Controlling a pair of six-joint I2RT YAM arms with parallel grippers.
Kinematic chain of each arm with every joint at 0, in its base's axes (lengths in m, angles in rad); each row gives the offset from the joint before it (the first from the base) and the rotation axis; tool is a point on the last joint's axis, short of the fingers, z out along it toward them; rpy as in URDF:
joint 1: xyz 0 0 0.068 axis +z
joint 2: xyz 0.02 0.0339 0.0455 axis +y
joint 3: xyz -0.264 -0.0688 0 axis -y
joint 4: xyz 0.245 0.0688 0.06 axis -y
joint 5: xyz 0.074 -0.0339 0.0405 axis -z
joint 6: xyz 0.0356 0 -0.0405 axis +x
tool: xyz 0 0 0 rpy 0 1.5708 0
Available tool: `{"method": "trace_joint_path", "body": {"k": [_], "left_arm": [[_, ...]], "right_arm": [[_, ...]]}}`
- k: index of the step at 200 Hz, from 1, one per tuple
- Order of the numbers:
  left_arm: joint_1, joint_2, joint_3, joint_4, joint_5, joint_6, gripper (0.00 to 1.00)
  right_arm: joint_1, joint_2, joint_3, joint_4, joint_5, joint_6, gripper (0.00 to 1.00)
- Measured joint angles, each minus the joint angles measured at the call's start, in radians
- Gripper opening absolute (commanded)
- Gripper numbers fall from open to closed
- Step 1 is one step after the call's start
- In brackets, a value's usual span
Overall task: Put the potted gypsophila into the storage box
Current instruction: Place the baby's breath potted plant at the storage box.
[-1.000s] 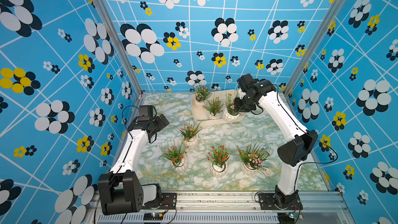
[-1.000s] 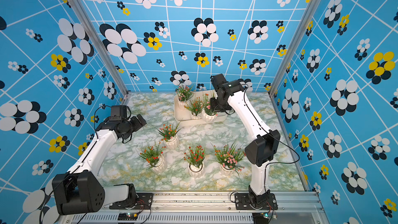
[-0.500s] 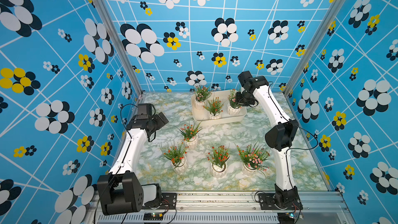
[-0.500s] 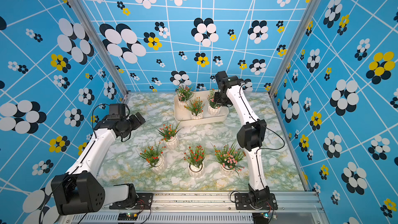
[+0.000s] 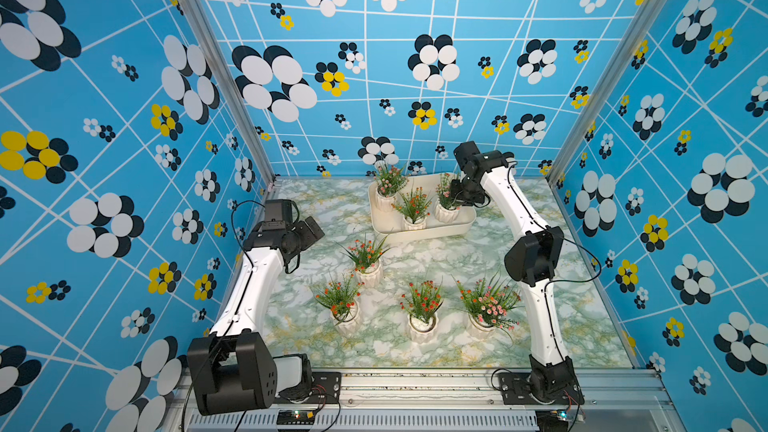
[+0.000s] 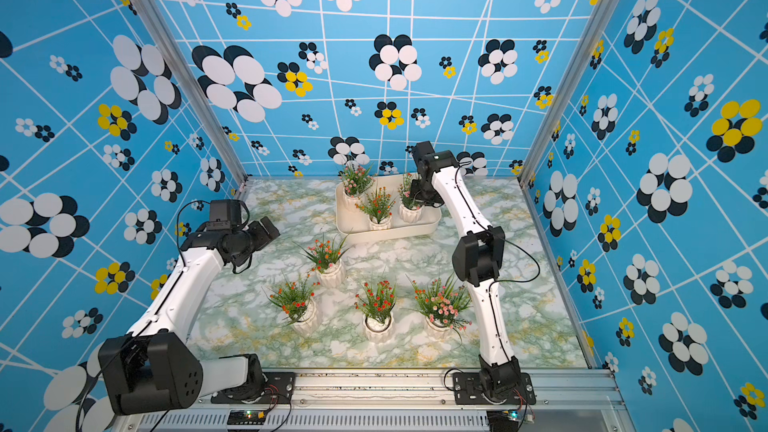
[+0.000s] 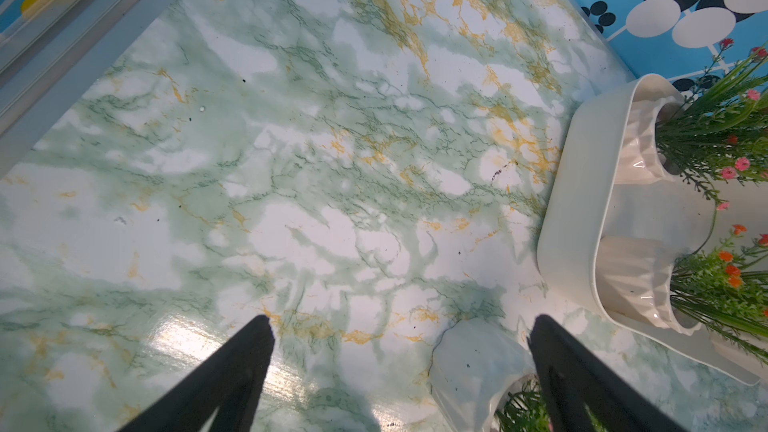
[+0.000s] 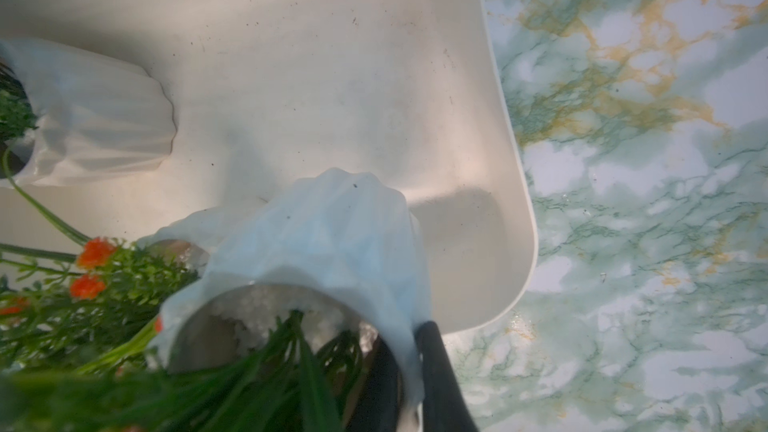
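Note:
I will next lower the pot in my right gripper close to the middle pot and let go of its rim. The bare bottom of the box beside that pot is right below.
The cream-white storage box (image 5: 428, 235) (image 6: 390, 235) lies at the back middle of the marble table. A potted gypsophila (image 5: 447, 212) (image 6: 410, 214) in a ribbed white pot stands at the box's right end. My right gripper (image 5: 461, 195) (image 8: 401, 338) is shut on that pot's rim (image 8: 332, 238), one finger inside and one outside. The pot looks tilted in the right wrist view; whether its base touches the box floor I cannot tell. My left gripper (image 5: 313, 230) (image 7: 401, 322) hangs open over bare table at the left, holding nothing.
Two more potted plants (image 5: 384, 197) (image 5: 414, 220) stand in the box. Several others (image 5: 368, 273) (image 5: 422, 326) stand on the table in front. One of them (image 7: 469, 367) sits beside my left gripper's finger. Patterned blue walls enclose three sides.
The right arm's elbow has swung inward toward the middle while the held pot stayed at the box's right end, shifting only slightly. The left arm has barely moved.

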Motion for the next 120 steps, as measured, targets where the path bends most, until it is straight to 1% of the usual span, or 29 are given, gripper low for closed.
{"method": "trace_joint_path", "body": {"k": [61,120], "left_arm": [[0.0,0.0,0.0,0.0,-0.004,0.0,0.99],[0.0,0.0,0.0,0.0,-0.004,-0.003,0.99]], "right_arm": [[0.002,0.001,-0.107,0.062,-0.011,0.013,0.02],[0.027,0.009,-0.127,0.104,-0.025,0.027,0.03]]}}
